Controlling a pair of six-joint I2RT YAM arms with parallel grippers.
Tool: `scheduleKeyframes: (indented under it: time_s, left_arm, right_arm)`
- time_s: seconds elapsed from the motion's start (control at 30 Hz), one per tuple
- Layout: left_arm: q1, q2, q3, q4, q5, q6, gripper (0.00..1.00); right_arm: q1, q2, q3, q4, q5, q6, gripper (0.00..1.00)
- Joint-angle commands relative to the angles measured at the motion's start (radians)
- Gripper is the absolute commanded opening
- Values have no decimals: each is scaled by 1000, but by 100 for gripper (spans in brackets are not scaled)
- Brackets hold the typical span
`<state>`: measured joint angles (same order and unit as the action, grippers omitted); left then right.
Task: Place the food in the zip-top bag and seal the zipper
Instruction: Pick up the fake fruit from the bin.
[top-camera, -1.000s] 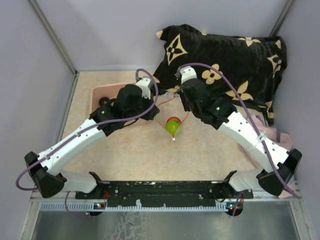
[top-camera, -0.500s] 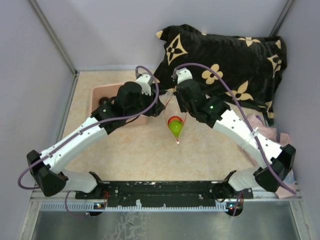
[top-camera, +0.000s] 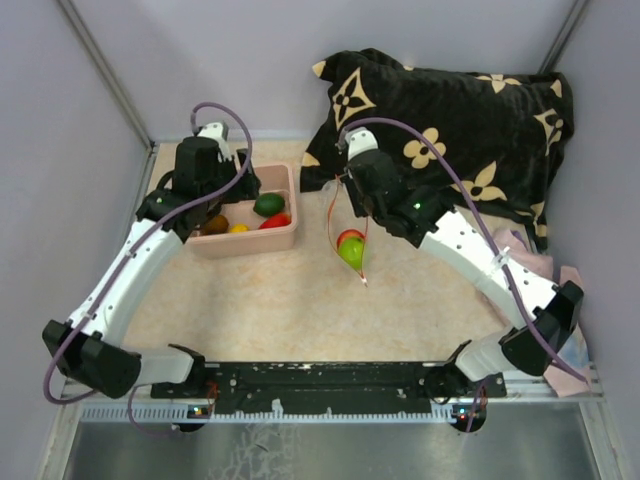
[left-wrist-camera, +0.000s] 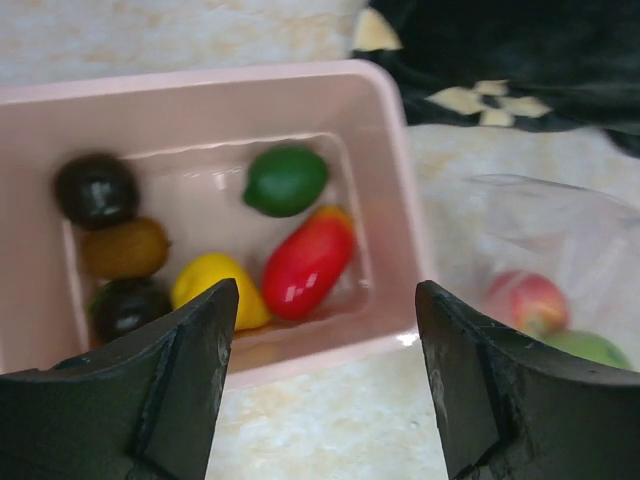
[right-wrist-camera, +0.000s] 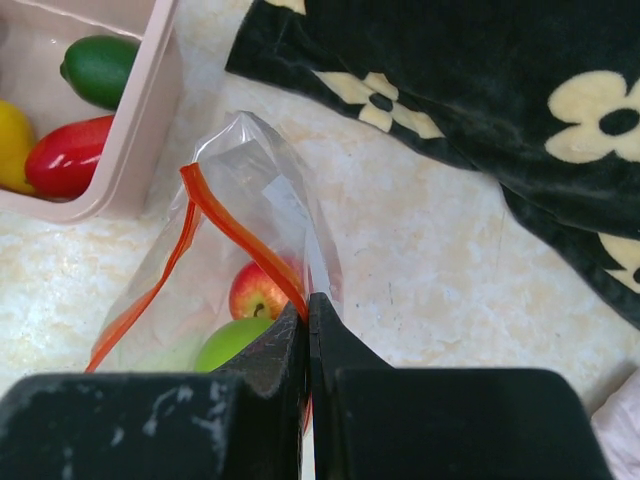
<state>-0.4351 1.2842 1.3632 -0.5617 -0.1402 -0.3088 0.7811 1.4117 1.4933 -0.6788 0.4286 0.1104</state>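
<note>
The left gripper moves down and outward next, past the yellow piece to the dark brown fruit by the bin's end away from the bag (top-camera: 347, 232).
The clear zip-top bag (top-camera: 347, 232) hangs from my right gripper (right-wrist-camera: 308, 306), which is shut on one end of its red-orange zipper (right-wrist-camera: 236, 236). The mouth gapes open. Inside lie a red apple (right-wrist-camera: 257, 290) and a light green fruit (right-wrist-camera: 231, 341). The rest of the food sits in the pink bin (left-wrist-camera: 399, 215): a dark green lime (left-wrist-camera: 286, 180), a red piece (left-wrist-camera: 308, 262), a yellow one (left-wrist-camera: 215, 288), a brown one (left-wrist-camera: 124, 247) and two dark ones. My left gripper (left-wrist-camera: 325, 340) hovers open over the bin, holding nothing.
A black blanket with cream flower shapes (top-camera: 450, 120) is piled at the back right, close behind the bag. A pink cloth (top-camera: 545, 265) lies by the right arm. Grey enclosure walls ring the beige table.
My left gripper let go of the bag's mouth, opened, and swung left and back to the pink bin. The bag now hangs from the right gripper alone, its mouth narrower.
</note>
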Motion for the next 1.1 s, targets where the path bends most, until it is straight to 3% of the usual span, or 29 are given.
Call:
scheduleKeyframes:
  time_s: [0.0,0.5,0.83,1.07]
  left_arm:
    - [80,78,13,-74,-80,46,79]
    - [260,411,29,50,-230,132,88]
    - [285,603,76,121,-351,191,91]
    - [286,667,59,237,-360,256,94]
  right_arm:
    - [-5,18,56,67,-31,-31,0]
    - [-5,73,43,98,-83,-55,0]
    - [-5,99,46,112,-99,-48,0]
    - [-5,99,15,126,-95,-44,0]
